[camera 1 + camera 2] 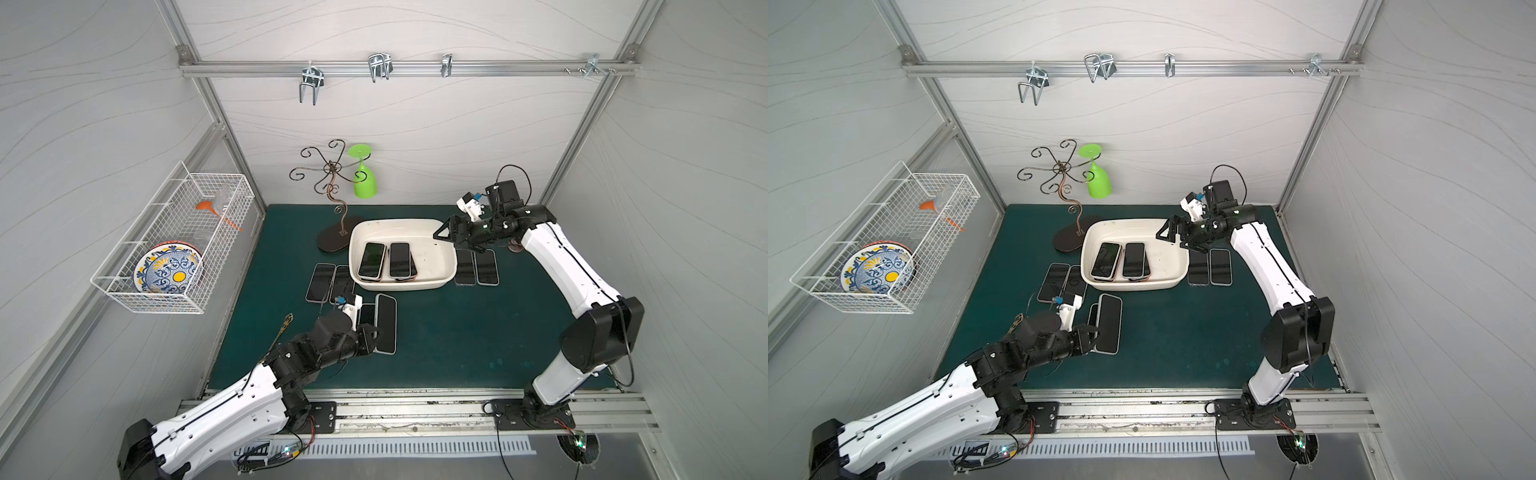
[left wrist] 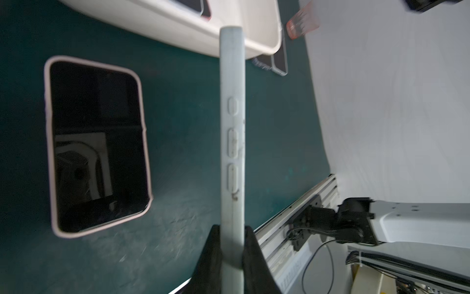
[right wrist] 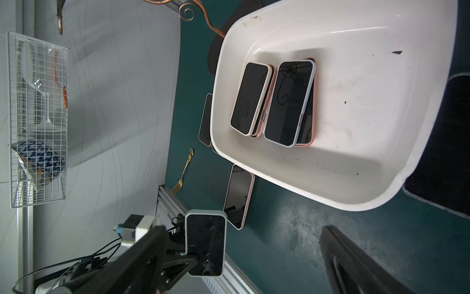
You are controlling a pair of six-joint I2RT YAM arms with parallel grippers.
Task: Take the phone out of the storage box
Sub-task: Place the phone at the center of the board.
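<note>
My left gripper will lower and release the blue-grey phone on the bare mat beside the pink-cased one, in the clear spot below.
The cream storage box (image 1: 401,286) sits mid-mat in both top views (image 1: 1133,286). Inside it, two dark-screened phones (image 1: 371,259) (image 1: 400,259) each lie on top of a pink-cased one (image 3: 309,119). My left gripper (image 1: 374,332) is in front of the box, shut on the near end of a pale blue-grey phone (image 2: 232,127) that it holds tilted in the air above the mat. A pink-cased phone (image 2: 98,145) lies flat on the mat beside it. My right gripper (image 1: 453,237) hovers over the box's right rim, open and holding nothing, with both black fingers (image 3: 356,267) showing in the right wrist view.
Two phones (image 1: 330,282) lie on the mat left of the box and two more (image 1: 476,266) right of it, under my right gripper. A wire stand (image 1: 332,178) with a green glass (image 1: 365,178) is behind. A wall basket (image 1: 174,241) and a gold fork (image 1: 282,328) are at left.
</note>
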